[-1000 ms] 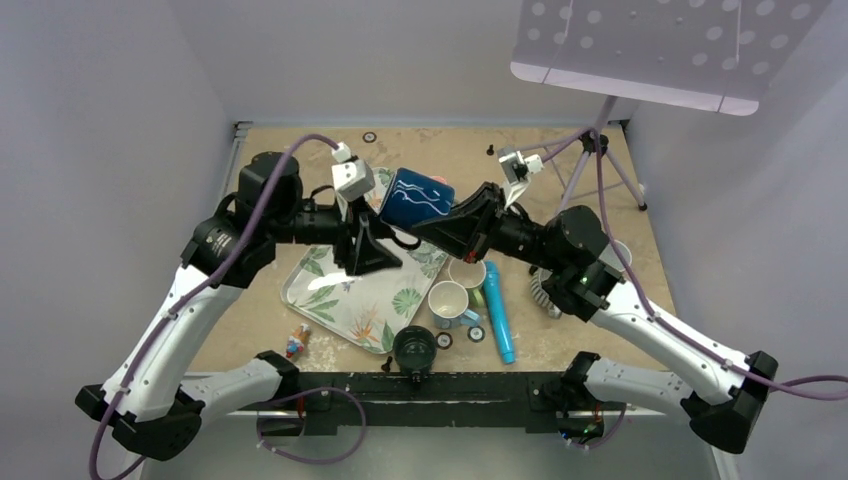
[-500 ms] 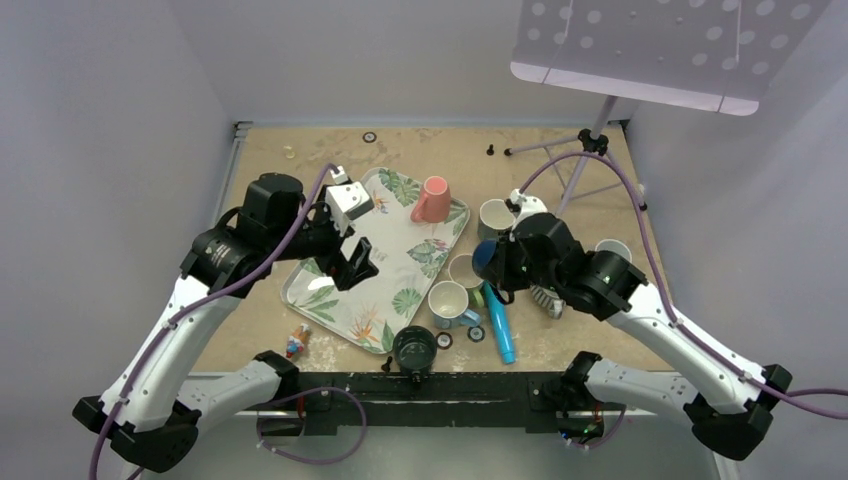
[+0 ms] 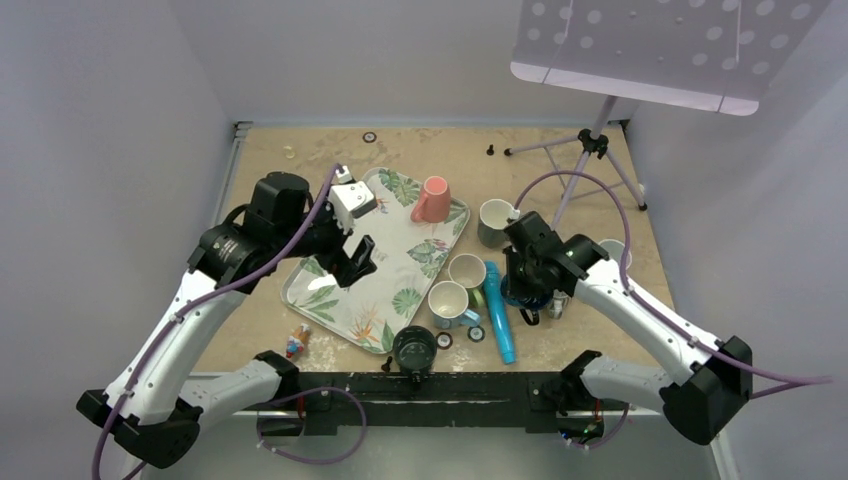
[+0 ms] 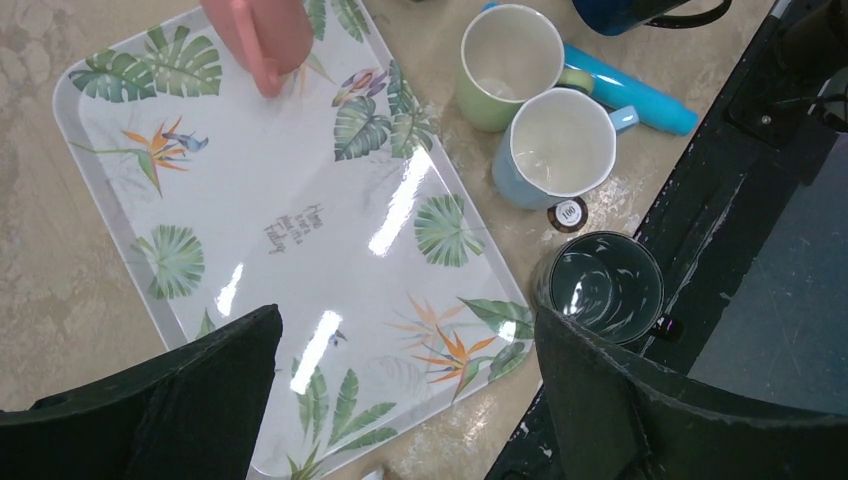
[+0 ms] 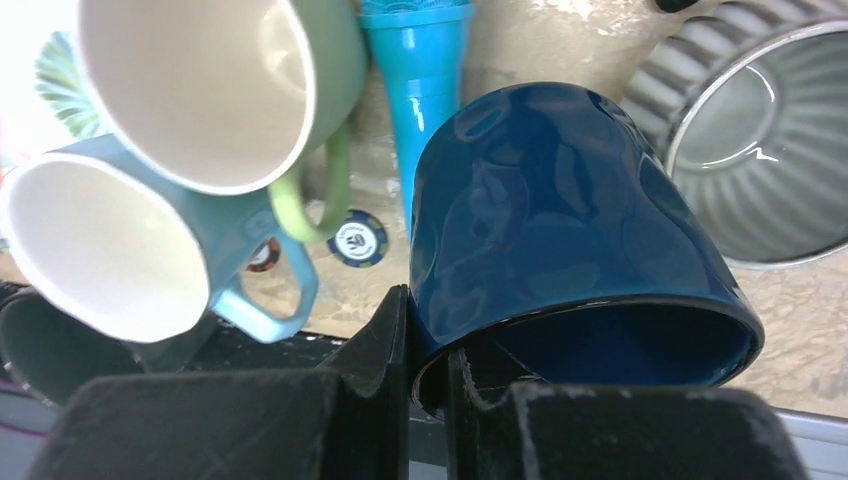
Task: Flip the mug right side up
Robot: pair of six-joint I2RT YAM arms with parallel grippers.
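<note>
My right gripper holds the dark blue mug, which still hangs tilted. I should bring the mug's base down onto the table next, between the turquoise microphone and the ribbed grey cup.
My right gripper (image 5: 428, 340) is shut on the rim of a dark blue mug (image 5: 560, 220), one finger outside the wall and one inside. The mug's mouth faces the gripper and its base points down at the table, just right of the turquoise tube (image 5: 420, 80). In the top view my right gripper (image 3: 522, 292) hangs low over the table and hides most of the mug. My left gripper (image 4: 400, 350) is open and empty above the leaf-print tray (image 4: 300, 230); it also shows in the top view (image 3: 358, 262). A pink mug (image 3: 432, 198) stands on the tray's far end.
A green mug (image 3: 467, 270), a light blue mug (image 3: 447, 300), a dark mug (image 3: 414, 347) and a grey mug (image 3: 494, 220) stand close around. A ribbed grey cup (image 5: 760, 150) is just right of the blue mug. A tripod (image 3: 592, 150) stands at the back right.
My right arm has carried the blue mug from high over the tray to the right and down, turning it mouth-up. My left gripper has drawn back over the tray.
</note>
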